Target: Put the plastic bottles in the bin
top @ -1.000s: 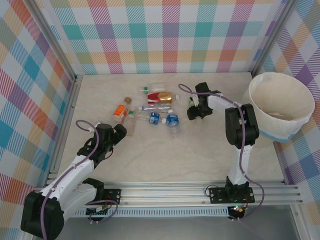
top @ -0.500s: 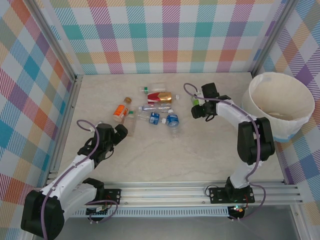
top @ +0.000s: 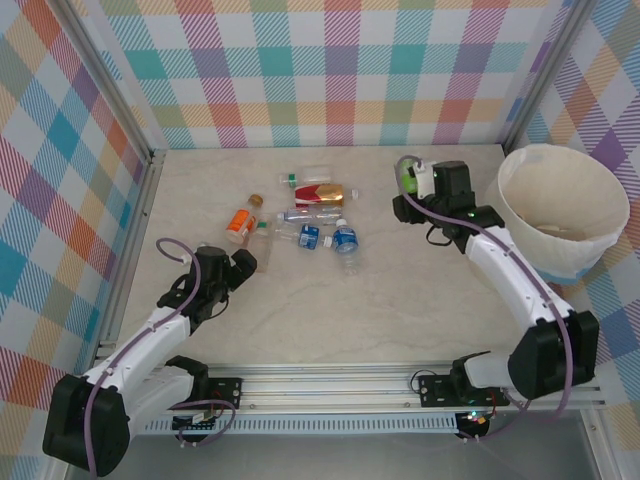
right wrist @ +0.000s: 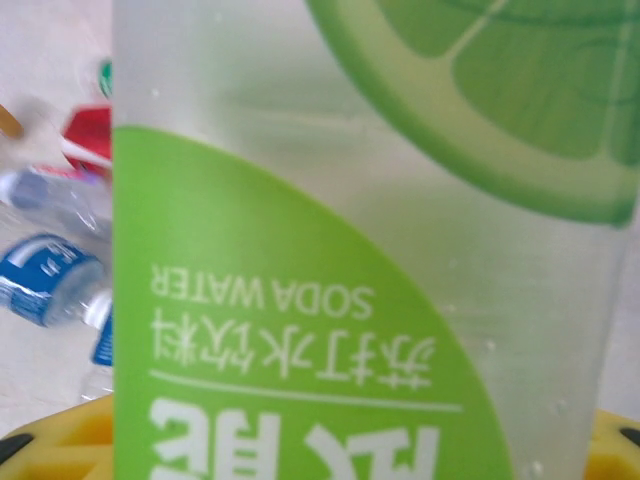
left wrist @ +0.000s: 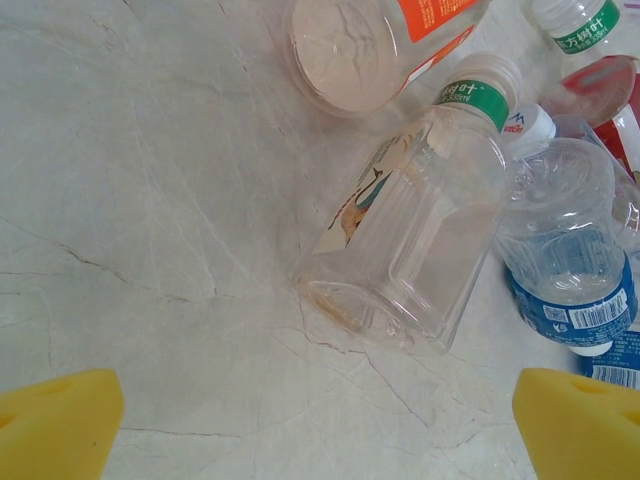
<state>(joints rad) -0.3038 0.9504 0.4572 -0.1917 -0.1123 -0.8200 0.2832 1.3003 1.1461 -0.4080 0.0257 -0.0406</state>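
My right gripper will next go up and swing sideways over the bin's opening [top: 562, 202] to release the green-labelled bottle, because the bin is off to the gripper's side.
My right gripper [top: 420, 186] is shut on a green-labelled soda water bottle [top: 407, 177], held above the table left of the bin [top: 563, 258]. Up close, that bottle [right wrist: 350, 250] stands between the yellow pads [right wrist: 60, 445]. Several plastic bottles lie in a cluster at mid table: an orange-labelled one [top: 240, 220], a red one [top: 322, 193] and blue-labelled ones [top: 345, 238]. My left gripper [top: 240, 266] is open just short of a clear bottle [top: 262, 246]. The left wrist view has that clear bottle [left wrist: 420, 230] lying ahead of the wide-apart fingertips [left wrist: 55, 425], untouched.
The bin is a large white bucket with a cream liner, standing at the table's right side against the checked wall. Checked walls close in the left, back and right. Bare marble-look tabletop [top: 400, 300] stretches between the bottle cluster and the arm bases.
My right gripper closed on the green-labelled bottle, lifted it and carried it right, toward the bin. The left arm has barely moved and stays open.
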